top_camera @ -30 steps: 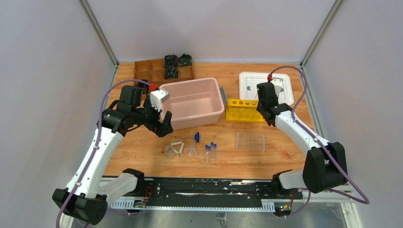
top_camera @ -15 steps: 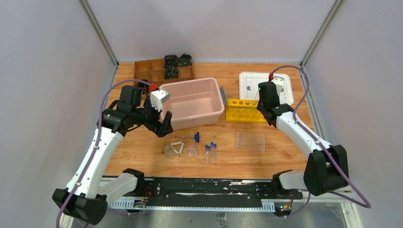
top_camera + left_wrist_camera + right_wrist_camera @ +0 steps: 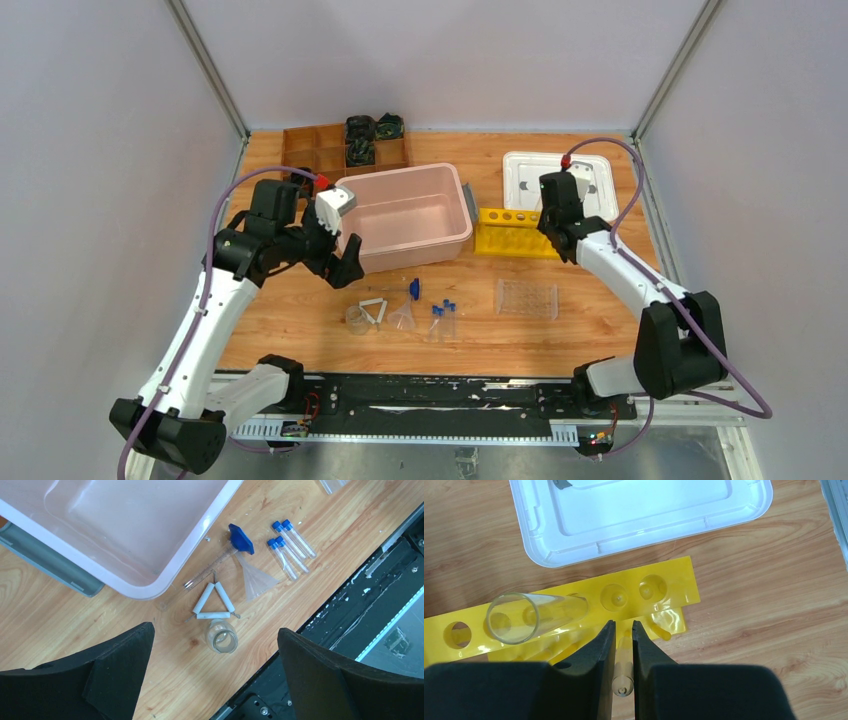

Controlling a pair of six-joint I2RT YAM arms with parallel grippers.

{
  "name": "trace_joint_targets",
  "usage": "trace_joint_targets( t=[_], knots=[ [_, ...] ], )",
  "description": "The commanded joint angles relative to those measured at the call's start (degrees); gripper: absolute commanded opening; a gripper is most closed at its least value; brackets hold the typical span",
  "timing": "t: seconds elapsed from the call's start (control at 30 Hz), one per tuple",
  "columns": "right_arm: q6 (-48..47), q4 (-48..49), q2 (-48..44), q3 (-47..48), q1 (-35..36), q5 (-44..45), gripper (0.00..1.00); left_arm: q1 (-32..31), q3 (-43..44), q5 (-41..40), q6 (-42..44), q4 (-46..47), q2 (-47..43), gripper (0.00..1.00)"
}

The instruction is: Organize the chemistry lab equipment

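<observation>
The front peg already shows inside the clear tube, so the robot's right gripper will next go down slightly, lower the tube over the yellow rack's front peg and let go of it.
My right gripper (image 3: pixel 624 627) is shut on a clear tube (image 3: pixel 623 672) and holds it over the yellow holed rack (image 3: pixel 669 587). Another clear tube (image 3: pixel 531 616) stands in a rack hole. In the top view the right gripper (image 3: pixel 550 228) sits at the rack's (image 3: pixel 515 232) right end. My left gripper (image 3: pixel 214 645) is open and empty above the small beaker (image 3: pixel 221 636) and white wire triangle (image 3: pixel 210 602). The funnel (image 3: pixel 255 577), blue-tipped rod (image 3: pixel 241 538) and several blue-capped tubes (image 3: pixel 287 542) lie beside them. The clear tray (image 3: pixel 526 298) lies in front of the rack.
The large pink bin (image 3: pixel 405 215) stands mid-table, right beside my left gripper (image 3: pixel 342 262). Its white lid (image 3: pixel 560 183) lies behind the rack. The brown compartment box (image 3: pixel 345 147) is at the back left. The table's black front rail (image 3: pixel 430 395) runs just beyond the beaker.
My right gripper has shifted very slightly left over the rack with the tube in it. The left arm has not moved.
</observation>
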Motion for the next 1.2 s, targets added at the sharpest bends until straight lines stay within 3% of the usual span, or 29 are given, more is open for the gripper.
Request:
trace_joint_targets(
  t=[0.0, 0.53, 0.83, 1.17],
  knots=[
    [0.02, 1.44, 0.71, -0.15, -1.04, -0.28, 0.00, -0.27, 2.29, 1.33, 0.45, 0.18, -0.40, 1.00],
    [3.48, 0.03, -0.20, -4.74, -1.04, -5.19, 0.00, -0.20, 2.49, 1.64, 0.61, 0.22, 0.21, 1.00],
    [2.42, -1.74, -1.21, -4.15, -1.04, -3.12, 0.00, -0.25, 2.32, 2.26, 0.20, 0.18, 0.62, 1.00],
    [2.28, -7.38, -4.05, 0.27, -1.04, -2.58, 0.45, -0.25, 2.01, 1.83, 0.54, 0.18, -0.09, 1.00]
  ],
)
